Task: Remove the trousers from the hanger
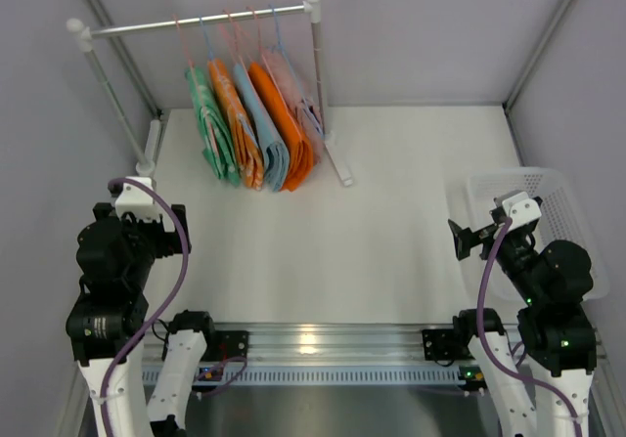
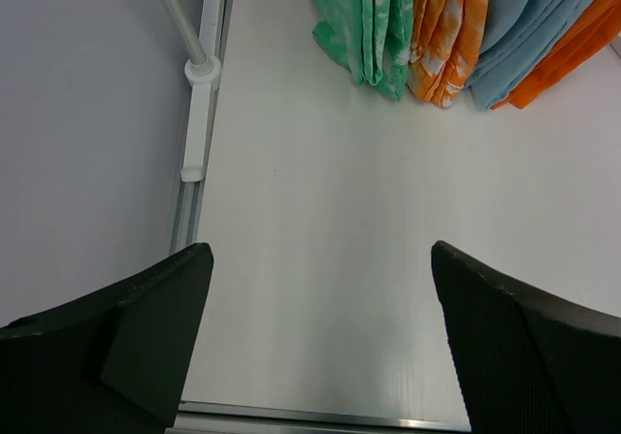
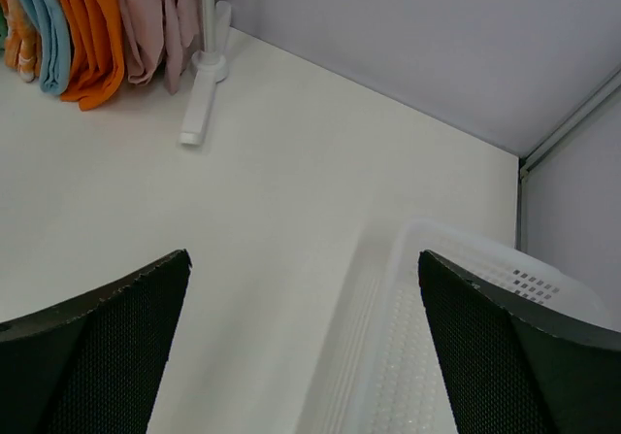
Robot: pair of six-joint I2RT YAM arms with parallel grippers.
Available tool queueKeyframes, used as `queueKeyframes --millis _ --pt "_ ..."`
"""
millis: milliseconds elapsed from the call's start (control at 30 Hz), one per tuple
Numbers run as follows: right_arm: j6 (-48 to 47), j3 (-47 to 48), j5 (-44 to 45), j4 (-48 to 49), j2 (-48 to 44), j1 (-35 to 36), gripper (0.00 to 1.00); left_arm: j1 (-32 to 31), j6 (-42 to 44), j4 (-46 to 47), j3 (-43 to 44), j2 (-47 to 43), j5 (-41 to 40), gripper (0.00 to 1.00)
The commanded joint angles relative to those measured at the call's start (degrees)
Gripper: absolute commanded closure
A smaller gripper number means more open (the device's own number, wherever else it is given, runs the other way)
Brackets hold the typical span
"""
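Observation:
The mint-green trousers (image 1: 211, 124) hang folded on the hanger, so I should raise my left gripper outward and turn it sideways onto the pink hanger just below its hook (image 1: 189, 60).
The mint-green trousers (image 1: 211, 124) with pale blotches hang folded at the left end of the rail, on a thin pink hanger (image 1: 180, 44). Their lower end shows in the left wrist view (image 2: 364, 21), hanging above the table. My left gripper (image 1: 168, 224) is open and empty, raised at the near left, well short of the trousers; in its own view (image 2: 320, 288) only bare table lies between the fingers. My right gripper (image 1: 460, 240) is open and empty at the near right, and its own view (image 3: 301, 298) shows the basket's edge between the fingers.
The white clothes rack (image 1: 315, 85) stands at the back left, with feet on the table (image 2: 199, 114) (image 3: 201, 104). Orange (image 1: 240, 124), light blue (image 1: 266, 129), orange and pink garments hang right of the trousers. A white plastic basket (image 1: 577, 222) sits at the right edge (image 3: 466, 356).

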Motion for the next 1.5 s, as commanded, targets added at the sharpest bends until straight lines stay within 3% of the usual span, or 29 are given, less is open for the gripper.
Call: queueKeyframes --millis 0,333,467,600,833,1133,1267,1400,1467 --pt "0.8 0.2 -0.7 0.1 0.3 -0.6 0.00 0.3 -0.1 1.6 -0.5 -0.8 -0.5 0.01" --pt "1.0 0.0 -1.0 0.4 0.8 -0.7 0.01 0.3 -0.9 1.1 0.1 0.5 -2.1 0.01" --pt "1.1 0.1 -1.1 0.5 1.1 -0.7 0.00 0.3 -4.9 0.8 1.5 3.3 -2.5 0.01" --pt "1.0 0.8 -1.2 0.5 2.3 -0.6 0.01 0.3 -6.9 2.7 6.3 8.1 8.5 0.01" --pt "0.5 2.3 -2.2 0.6 4.0 -0.7 0.00 0.3 -14.1 6.6 16.3 20.5 21.1 0.01" --pt "1.1 5.1 -4.3 2.2 8.8 -0.6 0.01 0.5 -22.1 11.6 32.5 37.9 19.8 0.01" --pt "2.1 5.9 -5.5 3.4 11.1 -0.6 0.01 3.7 -27.0 14.5 36.7 44.4 27.1 0.01" --pt "2.6 6.2 -6.9 4.3 12.6 -0.6 0.00 12.0 -33.8 20.5 37.8 51.5 39.3 0.01" --pt "2.8 6.3 -7.6 4.4 13.4 -0.7 0.01 13.6 -35.6 21.9 38.5 53.4 40.1 0.01"
